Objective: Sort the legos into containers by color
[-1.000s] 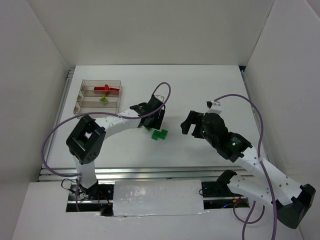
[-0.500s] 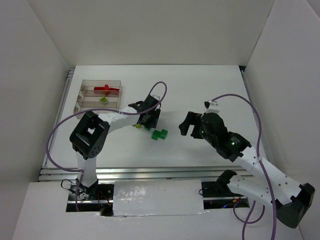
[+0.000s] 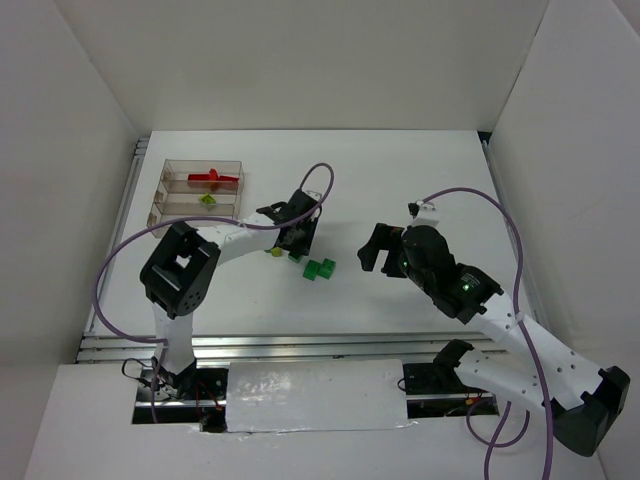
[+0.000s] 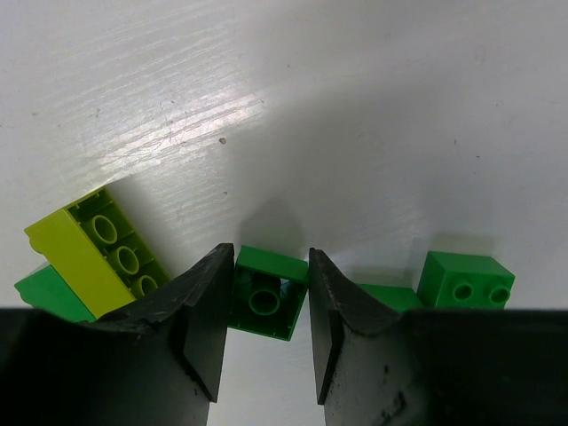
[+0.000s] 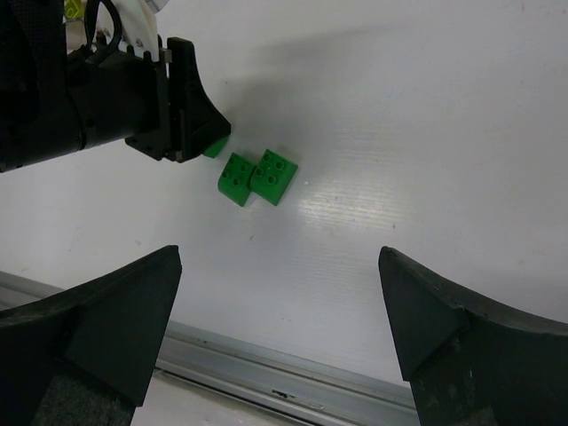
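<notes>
The small dark green brick will be released over the tray's near section (image 3: 200, 212) after my left gripper goes up and moves to the left in the top view, because other colors fill the rest.
My left gripper (image 4: 266, 333) is down at the table with its jaws closed against both sides of a small dark green brick (image 4: 264, 293), which shows its hollow underside. A yellow-green brick (image 4: 93, 253) lies just left of the jaws, over another dark green piece (image 4: 49, 293). Two dark green bricks (image 4: 461, 280) lie to the right, also in the top view (image 3: 320, 269). The clear three-compartment tray (image 3: 165, 195) at the far left holds red bricks (image 3: 213, 177) and a yellow-green one (image 3: 207, 200). My right gripper (image 3: 382, 250) hangs wide open and empty, right of the green pair (image 5: 257, 177).
The tray stands close to the table's left rail (image 3: 130, 190). White walls enclose the table on three sides. The metal front rail (image 5: 293, 377) runs along the near edge. The left arm's cable (image 3: 325, 185) loops above its wrist.
My left gripper has shifted slightly left over the bricks, and the yellow-green brick now shows beside it. The right arm has hardly moved.
</notes>
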Motion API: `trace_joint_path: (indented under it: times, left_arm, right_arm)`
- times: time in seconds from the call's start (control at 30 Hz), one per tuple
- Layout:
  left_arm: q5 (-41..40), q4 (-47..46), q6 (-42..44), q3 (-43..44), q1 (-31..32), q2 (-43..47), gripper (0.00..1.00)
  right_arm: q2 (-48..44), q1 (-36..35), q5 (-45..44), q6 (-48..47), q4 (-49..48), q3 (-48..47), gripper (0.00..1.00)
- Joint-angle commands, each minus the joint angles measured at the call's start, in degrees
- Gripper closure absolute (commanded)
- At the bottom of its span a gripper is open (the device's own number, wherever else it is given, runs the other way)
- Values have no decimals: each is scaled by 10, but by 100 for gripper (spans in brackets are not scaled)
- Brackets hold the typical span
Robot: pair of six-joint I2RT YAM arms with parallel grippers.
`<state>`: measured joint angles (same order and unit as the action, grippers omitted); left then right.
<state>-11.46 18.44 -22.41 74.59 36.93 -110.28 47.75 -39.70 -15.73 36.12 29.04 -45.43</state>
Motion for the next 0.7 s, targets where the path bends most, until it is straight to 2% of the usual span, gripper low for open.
trace_joint_path:
  times: [0.0, 0.13, 0.3, 0.47, 0.57, 0.67]
  left_arm:
    - [13, -3, 1, -1, -4, -3, 100]
    - [-2, -2, -10, 5, -4, 30, 100]
    - [-77, 19, -64, 5, -26, 124, 100]
    - [-151, 65, -151, -13, -117, 204, 100]
    - [-194, 94, -198, -19, -191, 220, 100]
    - [-190, 93, -213, -16, -261, 213, 100]
  right_arm:
    - [-8, 3, -5, -8, -28, -5, 1]
    - [-8, 2, -7, -9, -26, -4, 1]
    - [-14, 2, -9, -10, -25, -2, 1]
    - [-14, 3, -4, -10, -28, 1, 1]
    - [-11, 2, 3, -10, -30, 2, 1]
    - [-11, 3, 10, -11, -32, 3, 1]
